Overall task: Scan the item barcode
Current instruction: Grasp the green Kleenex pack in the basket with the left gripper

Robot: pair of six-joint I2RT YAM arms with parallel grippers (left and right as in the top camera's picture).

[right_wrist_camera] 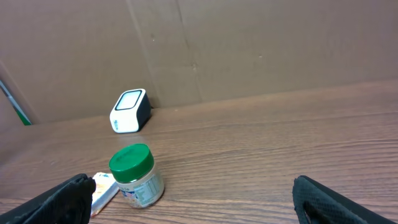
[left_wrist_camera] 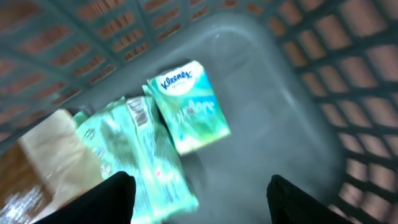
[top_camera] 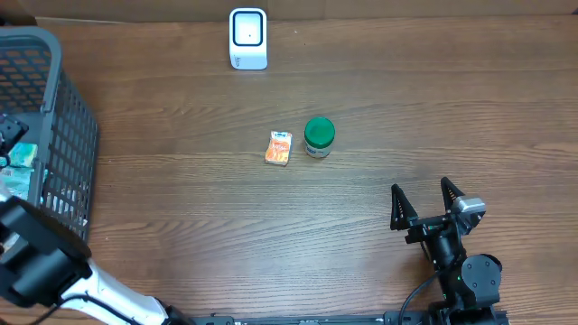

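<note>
I need to lower my left gripper deeper into the grey basket and close it across the Kleenex tissue pack (top_camera: 24,155) (left_wrist_camera: 189,106), since that pack lies below its open fingers.
The white barcode scanner (top_camera: 248,38) stands at the table's far edge, also visible in the right wrist view as scanner (right_wrist_camera: 129,111). My left gripper (left_wrist_camera: 205,205) hangs open inside the grey basket (top_camera: 63,135), over a Kleenex tissue pack (left_wrist_camera: 189,106), a green wipes pack (left_wrist_camera: 143,149) and a beige packet (left_wrist_camera: 56,155). The wipes pack's corner lies close to the left finger (left_wrist_camera: 115,199), and nothing is gripped. My right gripper (top_camera: 424,203) stands wide open and empty near the front right.
A green-lidded jar (top_camera: 319,137) and a small orange packet (top_camera: 279,147) sit mid-table, ahead of the right gripper (right_wrist_camera: 199,208). The basket's mesh walls (left_wrist_camera: 348,93) surround the left gripper. A cardboard wall (right_wrist_camera: 249,50) backs the table.
</note>
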